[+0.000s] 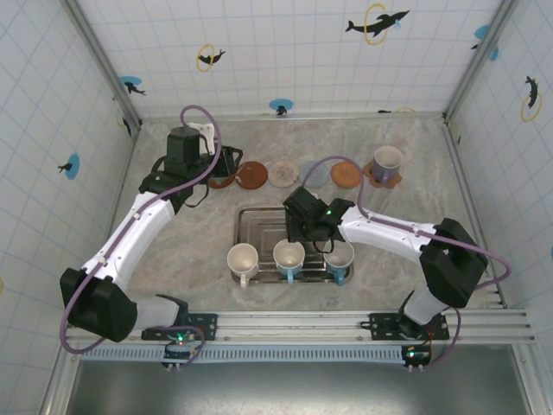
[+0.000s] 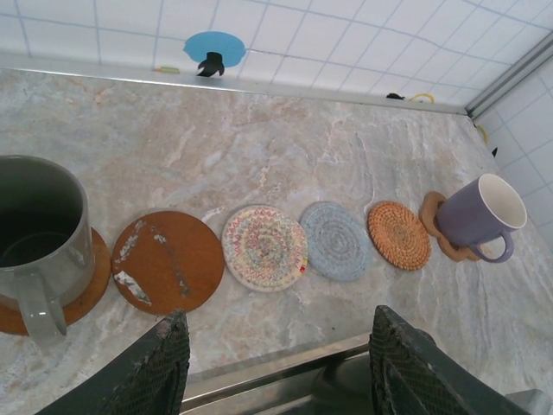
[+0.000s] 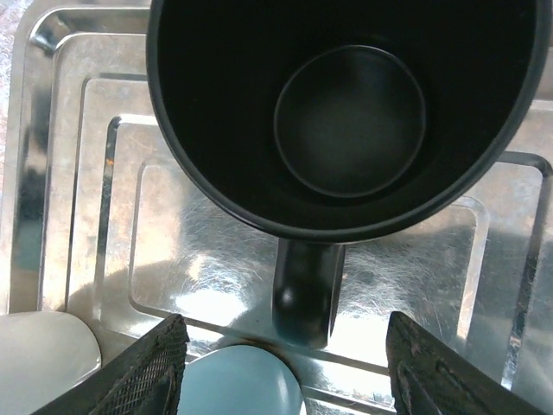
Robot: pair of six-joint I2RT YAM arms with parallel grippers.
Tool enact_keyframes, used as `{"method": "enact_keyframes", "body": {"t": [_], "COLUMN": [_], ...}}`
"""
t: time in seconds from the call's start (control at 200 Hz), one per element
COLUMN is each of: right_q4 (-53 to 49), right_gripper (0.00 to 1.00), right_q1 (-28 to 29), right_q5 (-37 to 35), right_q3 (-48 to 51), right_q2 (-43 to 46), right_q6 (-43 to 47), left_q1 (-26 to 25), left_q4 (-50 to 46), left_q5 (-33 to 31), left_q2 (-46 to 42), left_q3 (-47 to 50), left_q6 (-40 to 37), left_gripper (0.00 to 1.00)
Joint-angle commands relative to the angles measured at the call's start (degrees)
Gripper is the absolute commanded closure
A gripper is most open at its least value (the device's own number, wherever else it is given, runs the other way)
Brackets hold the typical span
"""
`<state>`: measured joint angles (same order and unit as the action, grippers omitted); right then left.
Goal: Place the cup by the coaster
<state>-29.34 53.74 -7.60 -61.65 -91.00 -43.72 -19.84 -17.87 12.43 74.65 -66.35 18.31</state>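
Observation:
The black cup's handle is below and outward of my right gripper and points between my fingers, so my right gripper will next move down and slightly outward and close on it.
A black cup point(image 3: 346, 112) stands upright in the metal tray point(image 3: 78, 173), its handle point(image 3: 304, 294) pointing toward my right gripper point(image 3: 285, 367). That gripper is open, its fingers wide on either side of the handle and touching nothing. From above, the right gripper point(image 1: 304, 223) hovers over the tray point(image 1: 251, 216) and covers the cup. Along the back lie bare coasters: brown point(image 2: 168, 261), multicoloured point(image 2: 263, 247), blue-grey point(image 2: 337, 240) and orange point(image 2: 398, 234). My left gripper point(image 2: 281, 372) is open and empty near the grey cup point(image 2: 39, 233); it sits at the back left point(image 1: 226, 164).
The grey cup sits on a brown coaster point(image 2: 97, 281); a purple cup point(image 2: 479, 216) sits on a wooden coaster point(image 2: 429, 214) at the right end point(image 1: 386, 162). A white cup point(image 1: 243, 259) and two pale blue cups point(image 1: 289, 255) point(image 1: 340, 256) line the tray's near side. Tiled walls enclose the table.

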Motion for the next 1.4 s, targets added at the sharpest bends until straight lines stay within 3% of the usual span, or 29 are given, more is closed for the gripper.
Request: {"method": "enact_keyframes", "body": {"t": [0.0, 0.431, 1.397], "right_q4": [1.22, 2.31, 3.96], "right_gripper": [0.38, 0.43, 0.76], "right_q1": [-0.64, -3.80, -5.04], "right_q5": [0.47, 1.60, 1.40], "right_q3": [-2.42, -2.49, -2.58], "right_q2": [-0.74, -1.68, -4.80], "right_q6": [-0.21, 1.20, 2.35], "left_q1": [-0.11, -0.12, -0.14], "left_q4": [-0.06, -0.41, -1.29], "left_q5": [-0.65, -0.91, -2.23], "left_q2": [0.58, 1.72, 2.62], "left_q3": [-0.72, -1.04, -1.37], "left_q6": [-1.43, -1.69, -1.78], "left_gripper": [0.44, 0.44, 0.44]}}
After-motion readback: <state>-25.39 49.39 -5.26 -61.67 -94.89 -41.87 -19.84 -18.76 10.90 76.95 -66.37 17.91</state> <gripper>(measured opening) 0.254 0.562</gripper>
